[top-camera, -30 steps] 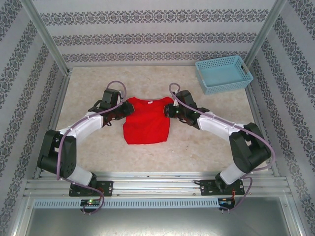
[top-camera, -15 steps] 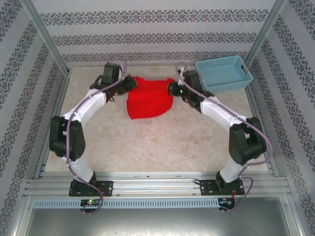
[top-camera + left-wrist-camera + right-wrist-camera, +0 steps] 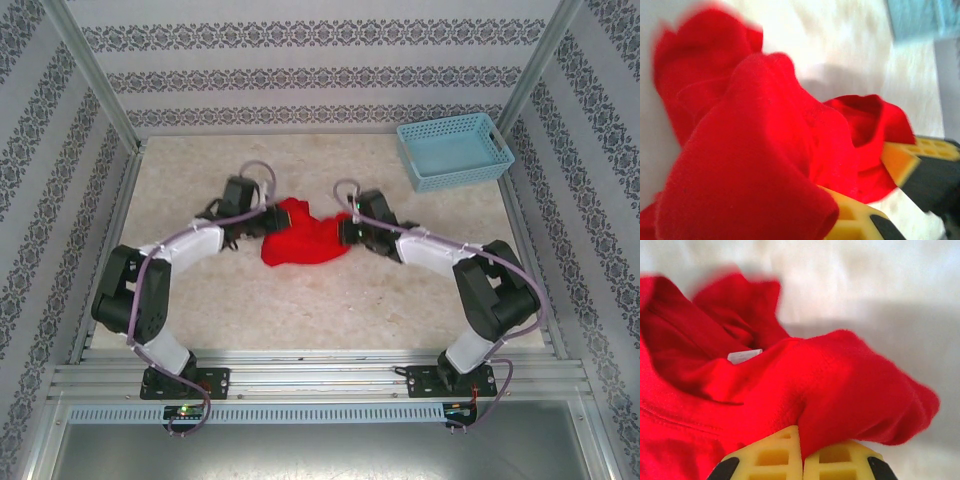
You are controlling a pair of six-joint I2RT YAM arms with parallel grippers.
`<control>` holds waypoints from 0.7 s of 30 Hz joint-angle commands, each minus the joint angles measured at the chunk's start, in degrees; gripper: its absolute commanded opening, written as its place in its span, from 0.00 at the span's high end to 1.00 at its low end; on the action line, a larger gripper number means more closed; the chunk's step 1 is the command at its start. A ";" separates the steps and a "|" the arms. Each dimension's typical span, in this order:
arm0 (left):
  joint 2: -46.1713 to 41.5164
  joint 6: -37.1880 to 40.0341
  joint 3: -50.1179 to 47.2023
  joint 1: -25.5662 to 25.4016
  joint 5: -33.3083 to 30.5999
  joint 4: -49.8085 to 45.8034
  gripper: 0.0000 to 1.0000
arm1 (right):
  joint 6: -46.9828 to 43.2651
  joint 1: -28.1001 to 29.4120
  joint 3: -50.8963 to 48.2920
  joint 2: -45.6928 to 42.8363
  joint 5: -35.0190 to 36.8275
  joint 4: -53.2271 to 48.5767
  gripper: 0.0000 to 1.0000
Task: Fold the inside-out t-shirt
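Note:
My left gripper draws back and down to the bare tabletop below it next, toward my base, and releases the edge of the t-shirt (image 3: 300,240), since it's bunched.
The t-shirt (image 3: 300,240) is a bright red bunched heap in the middle of the table, held between both grippers. My left gripper (image 3: 264,222) is shut on its left edge. In the left wrist view the t-shirt (image 3: 755,140) drapes over the left gripper (image 3: 832,212), and one yellow finger (image 3: 852,222) pokes out beneath the cloth. My right gripper (image 3: 346,231) is shut on the right edge. In the right wrist view its yellow fingers (image 3: 772,455) pinch a fold of the t-shirt (image 3: 840,385) at the right gripper (image 3: 802,437); a white label (image 3: 744,356) shows in the collar.
A light blue plastic basket (image 3: 455,150) stands at the far right corner of the beige table (image 3: 400,300). Patterned walls and metal posts enclose the table. Both arms arch inward from their bases at the near edge.
The shirt, flat a second ago, was carried toward the far side and is back nearer and lower, crumpled. Both grippers have kept their hold and now stand closer together.

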 commanded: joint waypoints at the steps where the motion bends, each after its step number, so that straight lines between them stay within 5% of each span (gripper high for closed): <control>1: -5.62 -1.88 -8.22 -1.18 2.41 9.35 1.00 | 2.88 1.86 -6.40 -7.12 2.69 3.39 1.00; 10: -18.58 -4.91 -19.97 -1.77 -3.21 7.39 1.00 | 4.88 6.43 -9.87 -15.93 5.06 -0.20 1.00; 21: -18.23 -7.79 -21.35 1.84 -14.45 0.24 1.00 | 3.51 6.27 -2.60 -4.62 6.09 -4.31 1.00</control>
